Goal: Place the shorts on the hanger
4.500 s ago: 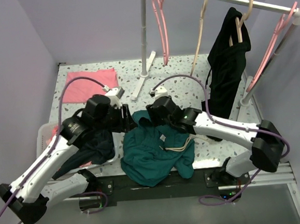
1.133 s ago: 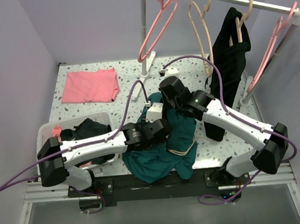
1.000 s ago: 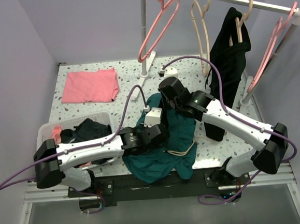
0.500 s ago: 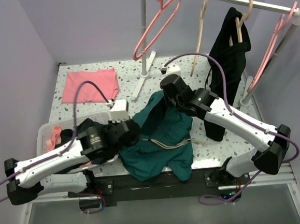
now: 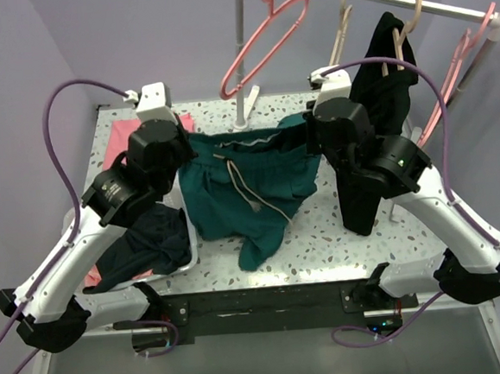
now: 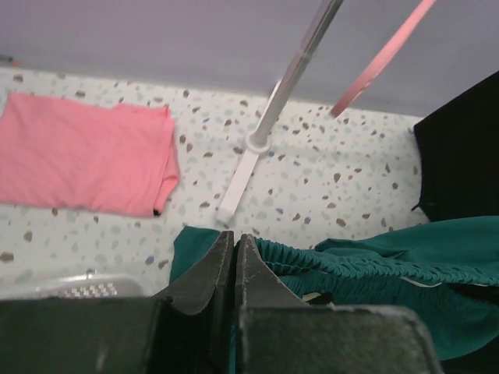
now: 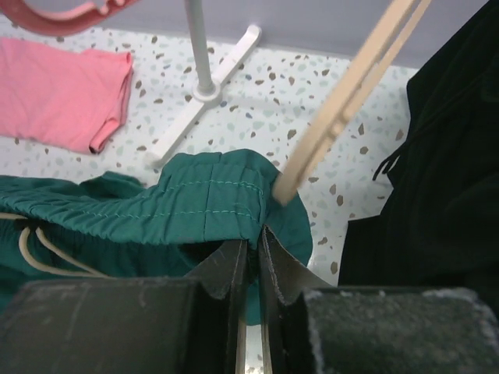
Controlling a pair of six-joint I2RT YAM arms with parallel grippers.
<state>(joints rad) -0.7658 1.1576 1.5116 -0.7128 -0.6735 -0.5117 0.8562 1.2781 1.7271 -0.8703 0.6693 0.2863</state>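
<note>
The shorts (image 5: 241, 183) are still hanging above the table, so my right gripper will next go down toward the speckled tabletop (image 5: 328, 202) beside the black garment and let go of the end of the waistband.
The dark teal shorts (image 5: 241, 183) hang spread by their waistband between my two grippers, above the table, with the cream drawstring dangling down the front. My left gripper (image 5: 184, 144) is shut on the waistband's left end (image 6: 269, 251); its fingertips (image 6: 235, 238) pinch the fabric. My right gripper (image 5: 310, 128) is shut on the right end, where teal cloth (image 7: 195, 206) bunches at the fingertips (image 7: 254, 234). The salmon-pink hanger (image 5: 260, 39) hangs from the rail, above and behind the shorts' middle. One of its arms shows in the left wrist view (image 6: 382, 58).
A tan hanger (image 5: 340, 15) and a black garment (image 5: 373, 99) hang on the rail close to my right arm. The rack's pole (image 5: 240, 58) and foot stand behind the shorts. A flat pink cloth (image 6: 78, 160) lies far left. A white basket (image 5: 71, 227) of dark clothes sits near left.
The left gripper has shut on the waistband. Both arms have risen and moved apart toward the back, lifting the shorts off the table and stretching them wide.
</note>
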